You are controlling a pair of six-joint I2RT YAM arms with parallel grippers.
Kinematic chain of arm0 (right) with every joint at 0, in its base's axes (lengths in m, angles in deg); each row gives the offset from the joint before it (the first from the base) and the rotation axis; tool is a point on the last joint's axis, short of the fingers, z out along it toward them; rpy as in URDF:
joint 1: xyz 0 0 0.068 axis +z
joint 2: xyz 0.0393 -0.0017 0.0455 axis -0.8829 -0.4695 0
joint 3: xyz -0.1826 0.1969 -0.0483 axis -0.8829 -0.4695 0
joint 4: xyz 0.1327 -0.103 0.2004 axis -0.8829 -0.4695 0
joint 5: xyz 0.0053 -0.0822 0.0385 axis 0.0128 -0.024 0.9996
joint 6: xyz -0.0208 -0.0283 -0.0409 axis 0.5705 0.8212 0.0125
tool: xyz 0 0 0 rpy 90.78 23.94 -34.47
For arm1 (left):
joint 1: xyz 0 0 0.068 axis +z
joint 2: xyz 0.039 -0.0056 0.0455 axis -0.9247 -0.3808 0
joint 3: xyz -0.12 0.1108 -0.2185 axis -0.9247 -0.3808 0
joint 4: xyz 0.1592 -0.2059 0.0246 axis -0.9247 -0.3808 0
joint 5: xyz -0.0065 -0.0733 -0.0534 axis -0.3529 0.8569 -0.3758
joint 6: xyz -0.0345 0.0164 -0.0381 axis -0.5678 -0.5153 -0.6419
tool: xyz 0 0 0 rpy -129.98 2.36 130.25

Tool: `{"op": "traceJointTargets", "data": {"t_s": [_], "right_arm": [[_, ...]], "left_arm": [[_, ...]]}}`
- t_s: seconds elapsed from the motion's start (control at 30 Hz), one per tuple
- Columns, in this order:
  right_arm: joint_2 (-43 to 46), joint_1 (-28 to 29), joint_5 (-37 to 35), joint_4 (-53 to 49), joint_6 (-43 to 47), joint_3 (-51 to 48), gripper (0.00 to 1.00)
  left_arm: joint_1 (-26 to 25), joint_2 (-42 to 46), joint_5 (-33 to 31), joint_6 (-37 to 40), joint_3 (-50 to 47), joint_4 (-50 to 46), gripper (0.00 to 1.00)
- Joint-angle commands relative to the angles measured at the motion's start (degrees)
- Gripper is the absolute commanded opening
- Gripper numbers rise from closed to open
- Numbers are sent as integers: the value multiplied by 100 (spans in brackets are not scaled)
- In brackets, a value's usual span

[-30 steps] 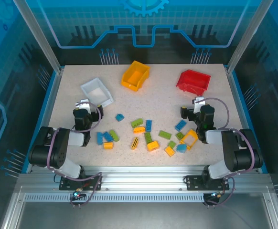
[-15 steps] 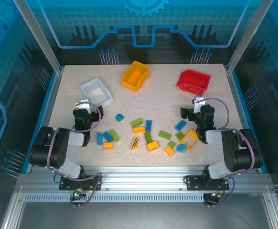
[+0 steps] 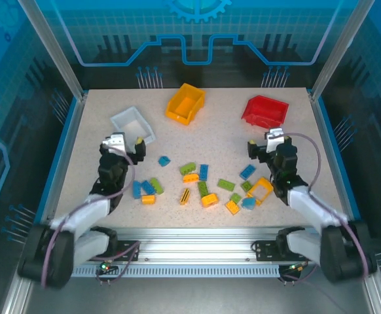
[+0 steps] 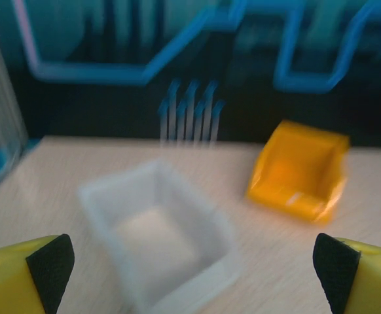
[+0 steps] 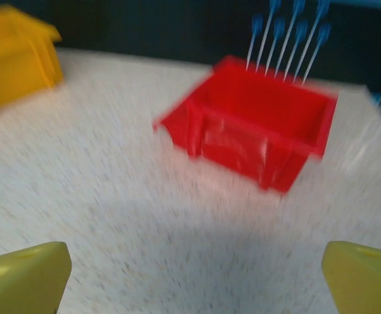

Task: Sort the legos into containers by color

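Observation:
The yellow-orange bin's side [image 3: 198, 109] [image 5: 19, 65] facing the red bin is farther outward than my right gripper and below it. So my right gripper will next swing outward and lower its open fingers astride that side.
The legos [image 3: 203, 183] lie scattered mid-table: blue, green and yellow-orange bricks, among them an open orange frame [image 3: 261, 188]. Three containers stand at the back: white [image 3: 133, 124], yellow-orange [image 3: 186, 103] and red [image 3: 264, 111]. My left gripper [image 3: 126, 141] hangs open just in front of the white bin [image 4: 158, 235], nothing between its fingers [image 4: 27, 275]. Open and empty too, my right gripper [image 3: 264, 140] is raised near the red bin [image 5: 256, 131], with its fingertips [image 5: 23, 278] wide apart. Both wrist views are motion-blurred.
The orange bin [image 4: 300, 170] stands upright, turned at an angle, to the right of the white one. Metal frame posts and blue side rails border the table [image 3: 223, 140]. The bricks lie between the two arms, nearer the front edge.
Both arms have risen from their folded rest and reached forward, the left gripper toward the white bin and the right toward the red bin. Jaws stayed open. The bricks have not moved.

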Motion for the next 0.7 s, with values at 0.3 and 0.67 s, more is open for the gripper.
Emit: {"op": "traceJointTargets", "data": {"t_s": [0.3,0.67], "right_arm": [[-1050,1191,133,-4607,-3658,2981,79],[-5209,1642,662,-4469,-3825,5672,80]], "left_arm": [[-324,-419,498,-3590,3351,-6711,98],[1092,-1774,1120,-3771,3539,-7197,87]]}}
